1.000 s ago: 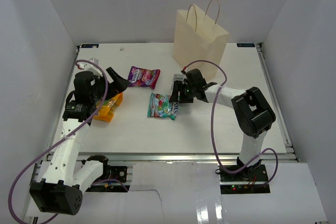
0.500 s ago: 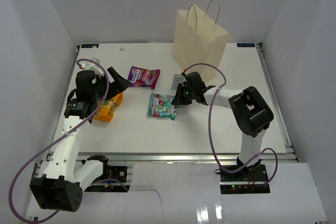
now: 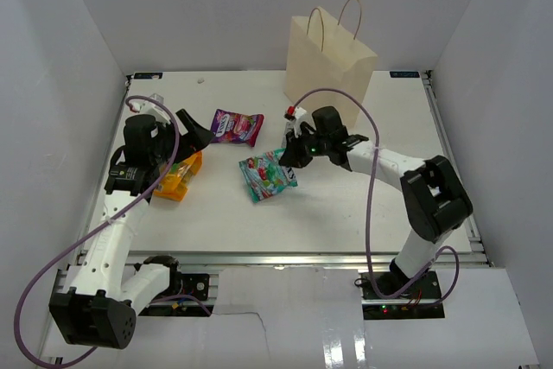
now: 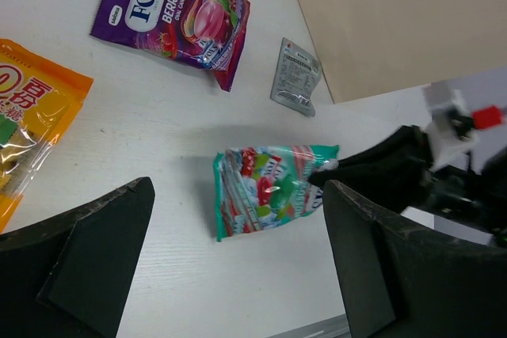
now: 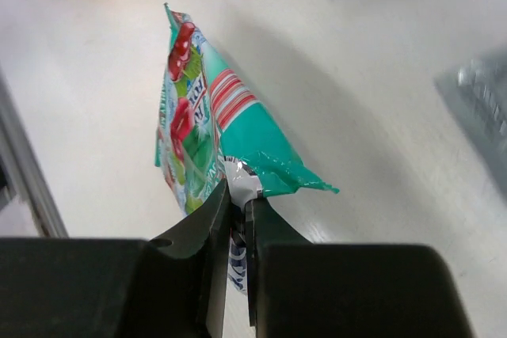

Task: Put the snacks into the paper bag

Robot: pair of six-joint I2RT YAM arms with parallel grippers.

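The paper bag's top is high above the packet, so my right gripper needs to go up and outward next, over the opening between the handles, and let go of the packet there.
My right gripper (image 5: 238, 191) is shut on the crimped edge of the teal-and-red packet (image 5: 206, 128), which hangs tilted just above the table (image 3: 270, 175). The paper bag (image 3: 328, 62) stands upright behind that gripper (image 3: 298, 155), handles up. On the table lie a purple packet (image 3: 237, 127), an orange packet (image 3: 177, 177) and a small silver sachet (image 4: 295, 78) close to the bag's foot. My left gripper (image 3: 194, 146) hovers wide open over the orange packet's right end, holding nothing.
White walls close in the table (image 3: 363, 213) on the left, back and right. A metal rail (image 3: 302, 257) runs along the near edge, with both arm bases in front of it. Purple cables loop from both arms.
The right gripper closed on the teal-and-red packet's edge and raised it, swinging it slightly left and askew. The left arm stayed almost still, open.
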